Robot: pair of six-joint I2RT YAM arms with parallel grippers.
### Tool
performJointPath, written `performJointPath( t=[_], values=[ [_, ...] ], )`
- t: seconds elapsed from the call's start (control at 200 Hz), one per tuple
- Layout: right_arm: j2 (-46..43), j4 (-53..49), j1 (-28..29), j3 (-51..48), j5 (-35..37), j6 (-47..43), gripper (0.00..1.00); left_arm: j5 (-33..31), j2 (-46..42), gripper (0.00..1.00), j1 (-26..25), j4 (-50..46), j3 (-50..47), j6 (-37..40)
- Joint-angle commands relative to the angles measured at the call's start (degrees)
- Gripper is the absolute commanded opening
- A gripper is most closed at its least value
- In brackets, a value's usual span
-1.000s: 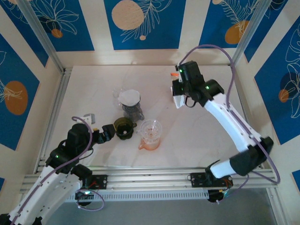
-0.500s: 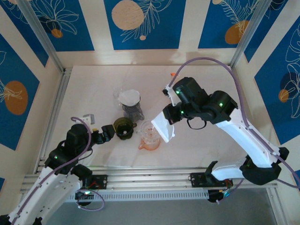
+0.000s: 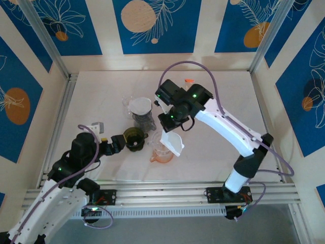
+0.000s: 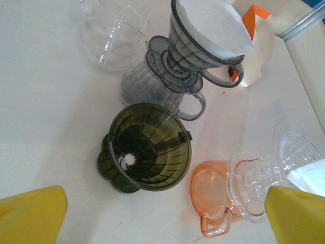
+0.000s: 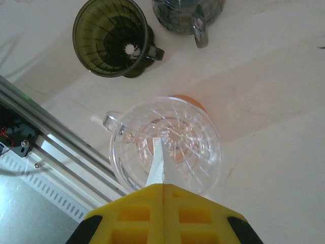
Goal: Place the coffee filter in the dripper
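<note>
The robot's right gripper will next shift toward the grey dripper stack, lower the filter into the clear dripper's bowl (image 3: 160, 145) (image 5: 175, 141) and then release it, since the filter still overhangs the clear dripper's rim.
The clear dripper (image 5: 165, 145) stands on an orange base (image 4: 218, 188) near the table's front middle, its clear rim (image 3: 161, 138) visible from above. My right gripper (image 5: 163, 187) hangs right above it, shut on a folded white coffee filter (image 5: 158, 162) whose tip points into the dripper's bowl. From above, the filter (image 3: 173, 143) hangs over the dripper's right rim below the right gripper (image 3: 170, 128). My left gripper (image 4: 165, 223) is open beside a dark green dripper (image 4: 147, 147), its yellow fingers (image 4: 30, 216) holding nothing.
A grey dripper stack (image 3: 142, 116) carrying a white filter (image 4: 210, 25) stands behind the green dripper (image 3: 134, 138). A clear glass vessel (image 4: 112, 30) is at its left. A small orange piece (image 3: 189, 80) lies at the back. The aluminium rail (image 5: 56, 137) runs along the near edge.
My right arm has swung from the back right to the front middle, carrying the filter over the clear dripper. The left arm has stayed put.
</note>
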Motion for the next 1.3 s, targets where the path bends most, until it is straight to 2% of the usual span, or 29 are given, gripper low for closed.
performJointPath(
  t=[0.0, 0.24, 0.455, 0.495, 0.655, 0.795, 0.995, 1.16, 1.296],
  values=[
    [2.90, 0.04, 0.92, 2.96, -1.25, -1.78, 0.00, 2.14, 0.50, 1.00, 0.69, 1.00, 1.68, 1.53],
    [9.14, 3.96, 2.06, 4.05, -1.34, -2.82, 0.00, 3.73, 1.44, 1.00, 0.69, 1.77, 1.43, 1.19],
    [9.57, 6.95, 3.14, 0.41, -3.05, -1.82, 0.00, 5.37, 1.76, 1.00, 0.69, 3.07, 0.36, 0.03],
    [9.13, 7.62, 3.29, -0.44, -3.22, -1.73, 0.04, 5.79, 1.94, 1.00, 0.74, 3.48, 0.25, -0.20],
    [3.88, 11.11, 3.69, -3.64, -1.70, -1.34, 0.35, 7.24, 3.01, 1.00, 0.69, 4.96, 0.01, -0.69],
    [-1.99, 13.34, 3.49, -6.24, 0.58, -0.71, 0.47, 8.97, 4.07, 1.00, 0.69, 6.21, 0.10, -0.69],
    [-8.14, 12.40, 0.27, -12.21, 0.14, -1.06, 0.48, 12.63, 6.59, 0.99, 0.75, 8.11, 0.38, -0.61],
    [-9.33, 9.90, -1.76, -17.62, 0.78, -3.02, 0.48, 19.13, 11.27, 0.85, 0.69, 10.93, 1.59, 0.40],
    [-11.46, 11.52, -1.81, -21.36, 2.35, -2.12, 0.46, 23.34, 16.69, 0.84, -0.18, 13.40, 3.87, 0.99]
  ],
)
